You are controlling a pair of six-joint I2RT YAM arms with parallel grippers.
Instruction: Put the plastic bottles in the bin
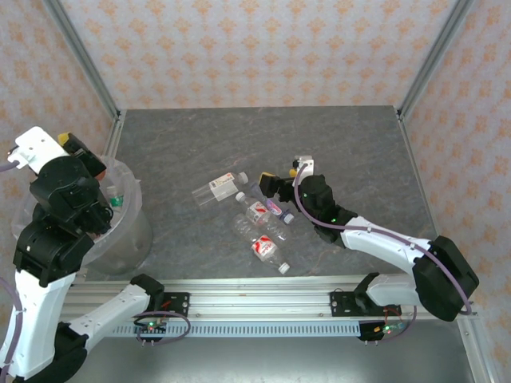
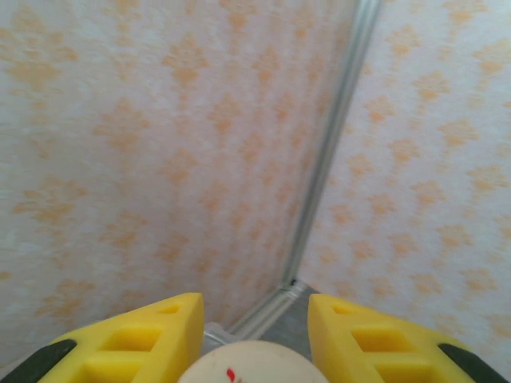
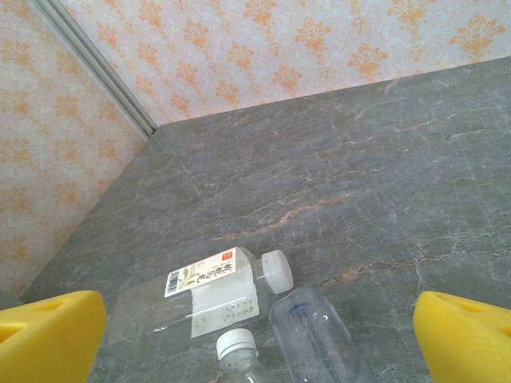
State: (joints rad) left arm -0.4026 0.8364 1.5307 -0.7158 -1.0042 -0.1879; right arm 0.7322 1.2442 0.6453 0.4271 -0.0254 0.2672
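The plastic bottle should be released over the open bin, so I should next move my left gripper back and tilt it down there, since its fingers still face the wall.
The bin (image 1: 128, 239), a round clear tub lined with a bag, stands at the table's left edge with a green-capped bottle (image 1: 116, 197) inside. Above its rim my left gripper (image 1: 84, 158) is raised, its camera facing the wall. The yellow fingers (image 2: 160, 339) are shut on the round whitish end of a plastic bottle (image 2: 254, 369). Several plastic bottles lie mid-table: a square one with a white label (image 1: 217, 190) (image 3: 200, 299), a purple-labelled one (image 1: 270, 203) and two red-white ones. My right gripper (image 1: 267, 185) (image 3: 257, 319) hangs open just over their right side, touching none.
Patterned walls with metal corner posts (image 1: 88, 72) close in the table at the back and sides. A metal rail (image 1: 255, 299) runs along the near edge by the arm bases. Bare grey tabletop (image 1: 343, 152) lies behind and right of the bottles.
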